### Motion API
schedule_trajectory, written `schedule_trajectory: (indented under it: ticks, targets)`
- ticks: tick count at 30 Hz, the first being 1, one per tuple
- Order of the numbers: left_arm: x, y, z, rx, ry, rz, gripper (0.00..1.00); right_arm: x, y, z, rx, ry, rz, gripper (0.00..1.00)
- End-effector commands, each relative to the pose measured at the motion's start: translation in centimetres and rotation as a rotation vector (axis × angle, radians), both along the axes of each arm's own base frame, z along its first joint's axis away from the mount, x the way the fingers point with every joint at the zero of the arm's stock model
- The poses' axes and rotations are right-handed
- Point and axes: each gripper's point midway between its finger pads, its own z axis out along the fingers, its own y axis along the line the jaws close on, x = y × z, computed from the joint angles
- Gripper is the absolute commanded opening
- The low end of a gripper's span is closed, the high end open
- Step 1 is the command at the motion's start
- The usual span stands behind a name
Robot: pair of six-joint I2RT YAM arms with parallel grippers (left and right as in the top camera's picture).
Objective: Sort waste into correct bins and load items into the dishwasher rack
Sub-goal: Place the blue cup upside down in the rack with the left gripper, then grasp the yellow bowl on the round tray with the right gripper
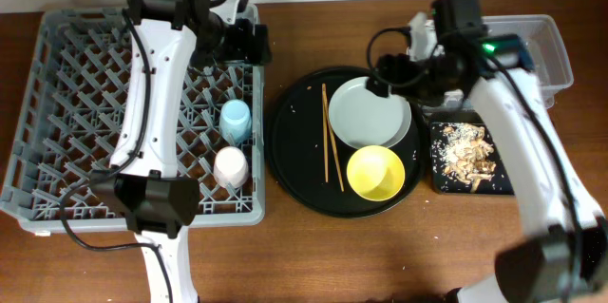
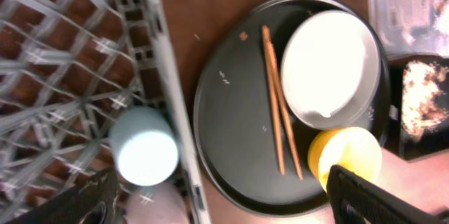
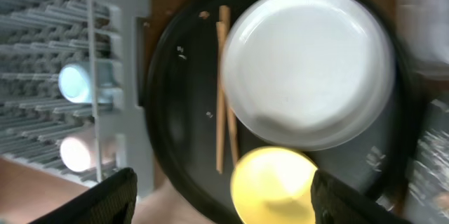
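Observation:
The left gripper moves from the rack's edge across the round tray [image 1: 294, 165] next and down to the yellow bowl's rim.
The grey dishwasher rack [image 1: 85, 104] holds the light-blue cup [image 1: 235, 120] and the pink cup [image 1: 230, 166] near its right edge. The grey plate [image 1: 370, 113], yellow bowl [image 1: 376, 172] and chopsticks [image 1: 331, 137] lie on the round black tray [image 1: 294, 165]. Food scraps [image 1: 461, 149] lie in the shallow black tray [image 1: 503, 181]. The clear tub [image 1: 551, 51] stands at the back right; its contents are blurred, and I cannot make out the napkin or the wrapper. My left gripper [image 1: 252, 45] [image 2: 223, 175] is open and empty above the rack's right edge. My right gripper [image 1: 388, 67] [image 3: 223, 175] is open and empty above the plate [image 3: 309, 62].
The round tray sits between the rack and the two bins. Bare wooden table [image 1: 399, 255] runs along the front. The right arm [image 1: 513, 123] crosses over the tub and the black tray.

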Motion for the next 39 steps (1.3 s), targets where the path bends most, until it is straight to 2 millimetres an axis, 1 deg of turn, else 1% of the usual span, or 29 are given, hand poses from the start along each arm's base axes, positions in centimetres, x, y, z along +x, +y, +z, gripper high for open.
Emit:
schedule_trajectory:
  ticks: [1, 3, 5, 7, 8, 10, 11, 13, 15, 16, 18, 21, 22, 25, 27, 30, 31, 33, 35, 37, 39]
  targets:
    - [-2.3, -3.8, 0.0, -0.048, 0.036, -0.124, 0.92, -1.8, -4.0, 1.9, -0.183, -0.031, -0.132, 0.80]
    - [-3.1, -6.0, 0.0, -0.044, 0.032, -0.179, 0.92, -3.0, -5.1, 2.3, -0.191, -0.005, -0.171, 0.80]
    - [-4.0, -8.1, -0.1, -0.038, 0.020, -0.247, 0.92, -3.8, -6.3, 2.3, -0.189, 0.030, -0.219, 0.80]
    - [-4.6, -9.8, -0.6, -0.033, 0.023, -0.287, 0.92, -4.4, -7.6, 2.0, -0.193, 0.063, -0.250, 0.80]
    - [-4.9, -10.6, -0.8, -0.032, 0.025, -0.305, 0.90, -4.8, -8.3, 1.8, -0.196, 0.087, -0.269, 0.80]
    - [-5.6, -12.2, -1.4, -0.029, 0.034, -0.344, 0.89, -5.5, -9.2, 1.6, -0.201, 0.119, -0.292, 0.80]
    - [-6.0, -12.9, -1.8, -0.026, 0.044, -0.358, 0.84, -5.7, -9.4, 1.5, -0.204, 0.129, -0.292, 0.80]
    - [-6.5, -13.8, -2.7, -0.018, 0.065, -0.381, 0.83, -6.0, -9.4, 1.1, -0.208, 0.148, -0.285, 0.80]
    - [-7.0, -14.4, -4.0, -0.004, 0.106, -0.395, 0.82, -6.6, -9.4, 0.0, -0.212, 0.185, -0.282, 0.80]
    - [-7.1, -14.4, -4.6, 0.002, 0.125, -0.393, 0.82, -7.0, -9.3, -0.8, -0.212, 0.211, -0.278, 0.80]
    - [-7.0, -14.3, -4.9, 0.004, 0.132, -0.390, 0.82, -7.6, -8.7, -2.1, -0.185, 0.255, -0.262, 0.78]
    - [-6.1, -14.2, -4.7, -0.006, 0.104, -0.379, 0.82, -8.7, -7.2, -5.1, -0.148, 0.321, -0.223, 0.71]
    - [-5.7, -14.2, -4.7, -0.010, 0.093, -0.376, 0.82, -9.1, -6.7, -6.4, -0.154, 0.341, -0.203, 0.67]
    - [-5.3, -14.2, -4.6, -0.015, 0.077, -0.373, 0.82, -9.9, -5.2, -9.6, -0.167, 0.361, -0.151, 0.59]
    - [-4.9, -13.9, -4.6, -0.018, 0.074, -0.359, 0.82, -10.3, -4.3, -11.5, -0.173, 0.363, -0.119, 0.57]
    - [-4.1, -13.0, -4.5, -0.021, 0.067, -0.335, 0.82, -10.4, -3.6, -13.2, -0.177, 0.354, -0.099, 0.53]
    - [-3.9, -12.7, -4.5, -0.021, 0.067, -0.328, 0.82, -10.3, -3.7, -13.8, -0.189, 0.348, -0.097, 0.53]
    - [-3.6, -12.3, -4.5, -0.022, 0.065, -0.317, 0.83, -10.5, -4.5, -15.4, -0.235, 0.365, -0.128, 0.53]
    - [-3.2, -11.9, -4.5, -0.020, 0.059, -0.307, 0.83, -10.5, -4.5, -16.4, -0.239, 0.379, -0.127, 0.52]
    - [-2.5, -11.3, -4.4, -0.025, 0.045, -0.290, 0.83, -10.2, -4.4, -17.2, -0.237, 0.384, -0.125, 0.50]
    - [-1.8, -10.5, -4.4, -0.027, 0.039, -0.270, 0.83, -10.0, -4.3, -17.5, -0.235, 0.381, -0.124, 0.49]
